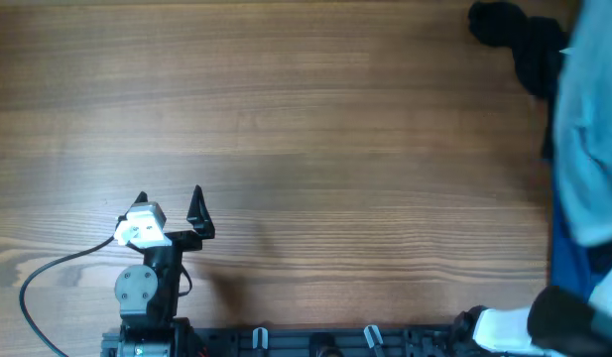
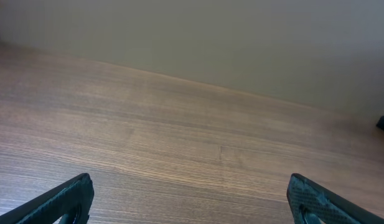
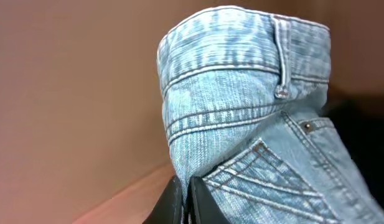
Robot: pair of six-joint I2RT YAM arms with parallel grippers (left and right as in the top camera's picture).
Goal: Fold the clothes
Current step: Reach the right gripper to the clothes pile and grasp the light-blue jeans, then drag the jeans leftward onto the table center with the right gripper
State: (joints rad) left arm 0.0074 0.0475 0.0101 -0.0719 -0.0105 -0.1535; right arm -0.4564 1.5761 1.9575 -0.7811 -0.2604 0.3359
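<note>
The bare table is clear there, so my right gripper should swing the shorts (image 1: pixel 589 149) over it, left in the overhead view.
The light blue denim shorts (image 1: pixel 589 149) hang bunched at the table's right edge in the overhead view. In the right wrist view the shorts (image 3: pixel 241 112) take up much of the right half, with waistband, a rivet and a pocket seam showing. My right gripper (image 3: pixel 187 198) is shut on a fold of the denim and holds it up. The right arm shows at the lower right of the overhead view, its fingers out of the frame. My left gripper (image 1: pixel 170 210) is open and empty over bare wood at the front left; its fingertips (image 2: pixel 190 196) show wide apart in the left wrist view.
A black garment (image 1: pixel 519 40) lies at the back right corner. Dark blue fabric (image 1: pixel 573 258) sits under the shorts along the right edge. The wooden table (image 1: pixel 306 129) stretches across the middle and left. A black cable (image 1: pixel 38 288) loops by the left arm's base.
</note>
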